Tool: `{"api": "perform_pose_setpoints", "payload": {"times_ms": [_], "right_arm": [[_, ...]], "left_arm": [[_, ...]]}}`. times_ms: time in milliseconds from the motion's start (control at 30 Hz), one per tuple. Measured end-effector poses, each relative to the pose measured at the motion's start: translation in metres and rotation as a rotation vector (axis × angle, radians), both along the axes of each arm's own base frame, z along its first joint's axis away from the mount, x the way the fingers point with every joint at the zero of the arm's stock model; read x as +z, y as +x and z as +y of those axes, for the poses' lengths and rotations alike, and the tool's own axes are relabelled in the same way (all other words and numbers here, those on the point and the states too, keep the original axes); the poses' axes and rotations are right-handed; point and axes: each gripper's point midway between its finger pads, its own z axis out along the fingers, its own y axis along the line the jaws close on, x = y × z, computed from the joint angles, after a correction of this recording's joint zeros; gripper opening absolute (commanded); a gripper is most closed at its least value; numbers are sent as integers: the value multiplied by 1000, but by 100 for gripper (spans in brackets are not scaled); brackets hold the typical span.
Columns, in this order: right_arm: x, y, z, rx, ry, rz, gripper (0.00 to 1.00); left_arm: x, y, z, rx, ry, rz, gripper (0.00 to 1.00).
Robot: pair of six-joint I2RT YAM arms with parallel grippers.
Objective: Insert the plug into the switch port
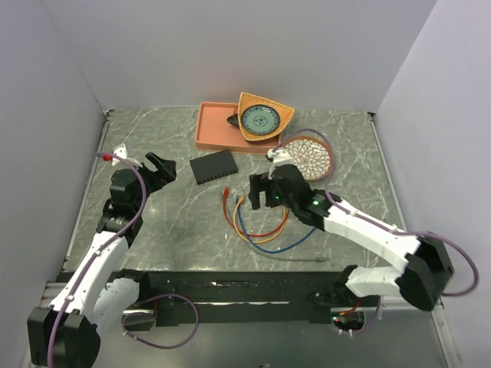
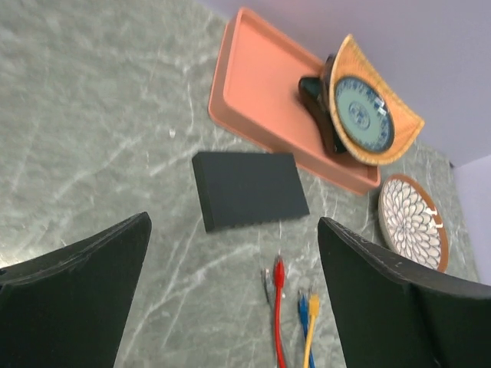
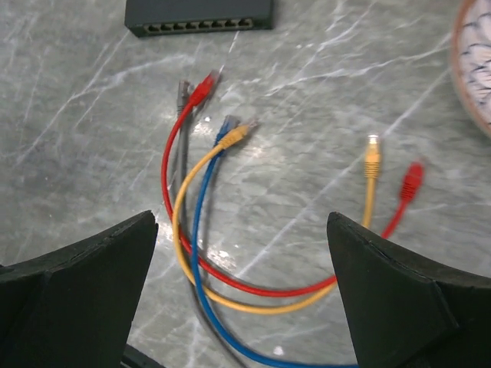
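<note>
The robot's right gripper will move down and to the left in the top view, onto the yellow cable behind its plug (image 1: 237,206) (image 3: 215,149), because that part of the yellow cable lies over the blue cable.
The switch (image 1: 213,166) is a flat black box on the marble table; its row of sockets shows in the right wrist view (image 3: 199,15), and its plain top shows in the left wrist view (image 2: 249,188). Red, yellow, blue and grey cables (image 1: 257,226) lie curled in front of it. The red plug (image 3: 201,90), grey plug (image 3: 183,90), blue plug (image 3: 228,124) and yellow plug (image 3: 236,136) lie just short of the sockets. My left gripper (image 1: 159,167) is open and empty, left of the switch (image 2: 234,230). My right gripper (image 1: 265,190) is open and empty above the cable loop (image 3: 242,218).
A salmon-pink tray (image 1: 211,130) stands behind the switch with a wooden bowl (image 1: 265,116) leaning on it. A patterned plate (image 1: 307,156) sits behind my right gripper. Other yellow (image 3: 372,159) and red (image 3: 412,180) cable ends lie to the right. Walls close three sides.
</note>
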Motion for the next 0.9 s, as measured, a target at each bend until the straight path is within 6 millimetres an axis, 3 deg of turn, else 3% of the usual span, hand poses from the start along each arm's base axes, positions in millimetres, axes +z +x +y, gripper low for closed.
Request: {"api": "perform_pose_setpoints", "payload": {"times_ms": [200, 367, 400, 433, 467, 733, 800, 900], "right_arm": [[-39, 11, 47, 19, -43, 128, 99], [-76, 20, 86, 29, -70, 242, 82], [-83, 19, 90, 32, -71, 263, 75], [-90, 17, 92, 33, -74, 286, 60], [-97, 15, 93, 32, -75, 307, 57], [-127, 1, 102, 32, -61, 422, 54], [-132, 0, 103, 33, -61, 436, 49], [-138, -1, 104, 27, -61, 451, 33]], "left_arm": [[-41, 5, -10, -29, -34, 154, 96], [-62, 6, -17, -62, -26, 246, 96], [-61, 7, -17, -66, -26, 249, 96], [-61, 7, -19, -72, -28, 251, 96], [-59, 8, -20, -77, -29, 251, 96], [-53, 10, -26, -110, -40, 244, 96], [-54, 10, -27, -113, -41, 247, 96], [-55, 10, -27, -118, -42, 249, 96]]}}
